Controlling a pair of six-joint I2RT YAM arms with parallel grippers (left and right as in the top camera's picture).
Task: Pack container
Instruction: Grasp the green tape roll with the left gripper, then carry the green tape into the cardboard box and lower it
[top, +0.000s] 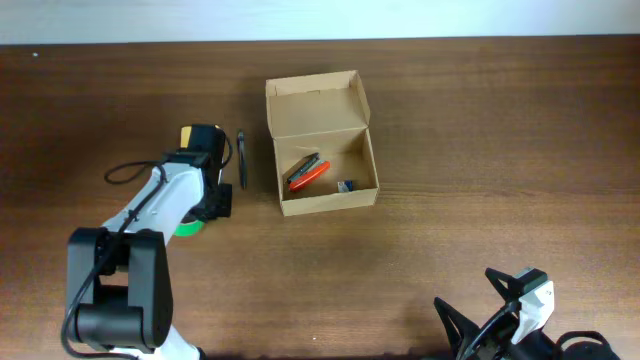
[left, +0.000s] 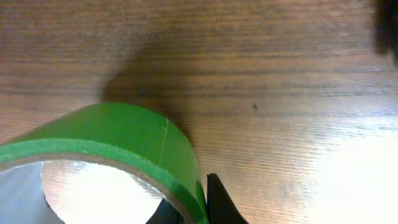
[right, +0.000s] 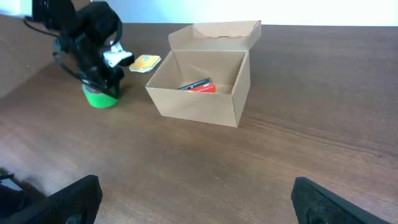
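My left gripper lifts across to the box next and lowers over the box's bottom (top: 333, 174) beside the red item to release the tape roll (top: 188, 228), as the box's lid stands open.
The container (top: 330, 203) is a tan cardboard box standing open at mid-table, its flap lid up at the back. Inside lie a red and black item (top: 305, 172) and a small blue item (top: 346, 186). To its left a green tape roll (top: 188, 228) is held just above the table by my left gripper (top: 205, 205). In the left wrist view the roll (left: 124, 134) has its wall pinched between the fingers (left: 221, 205) of the gripper (left: 198, 208), one inside and one outside. My right gripper (right: 196, 199) stands open over bare wood near the front right (top: 468, 290).
A thin black pen-like item (top: 242, 160) lies between the left arm and the box. A yellow item (right: 145, 62) sits behind the left gripper. The left arm's base (top: 115, 285) stands at the front left edge.
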